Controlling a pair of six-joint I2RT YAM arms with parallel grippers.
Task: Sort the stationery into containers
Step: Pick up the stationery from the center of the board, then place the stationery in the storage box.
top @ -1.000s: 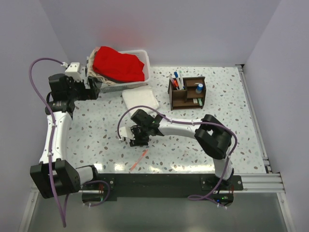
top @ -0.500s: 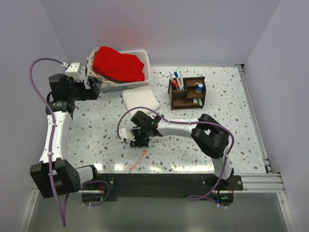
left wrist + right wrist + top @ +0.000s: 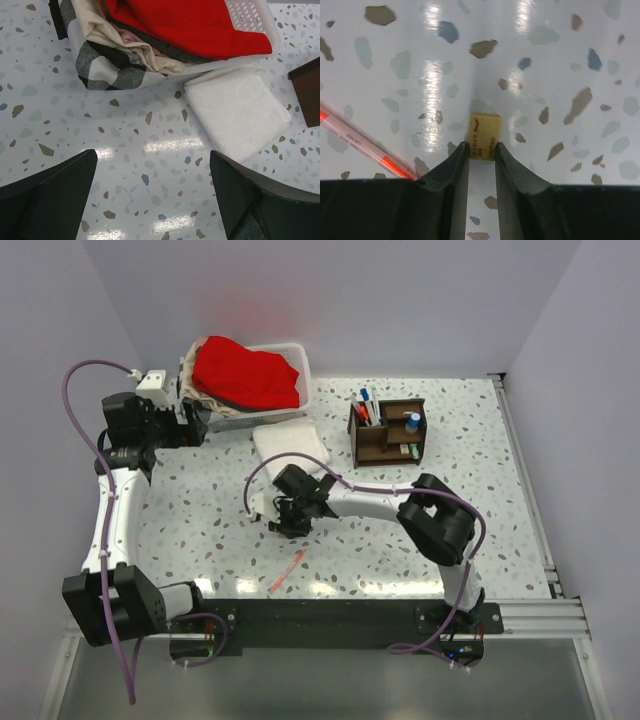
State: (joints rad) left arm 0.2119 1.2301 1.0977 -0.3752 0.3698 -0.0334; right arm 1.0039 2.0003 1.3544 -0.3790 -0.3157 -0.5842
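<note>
My right gripper should move up and outward to the organizer's front section [image 3: 395,452], where a small block already lies, and release the beige block there.
My right gripper [image 3: 289,519] [image 3: 481,150] is shut on a small beige block [image 3: 485,135], pinched at the fingertips just over the table. A pink-red pen [image 3: 288,570] [image 3: 360,145] lies on the table near it, toward the front edge. The dark brown wooden organizer [image 3: 385,430] stands at the back right with pens, a tiny blue bottle and a small block in its compartments. My left gripper [image 3: 195,425] [image 3: 152,200] is open and empty, high over the table by the basket.
A white plastic basket [image 3: 295,352] [image 3: 260,30] with red cloth and checked fabric stands at the back left. A folded white cloth [image 3: 290,445] [image 3: 235,112] lies beside it. The organizer's corner [image 3: 307,95] shows in the left wrist view.
My right gripper has shifted slightly toward the far side, away from the pink-red pen. The left arm has not moved.
</note>
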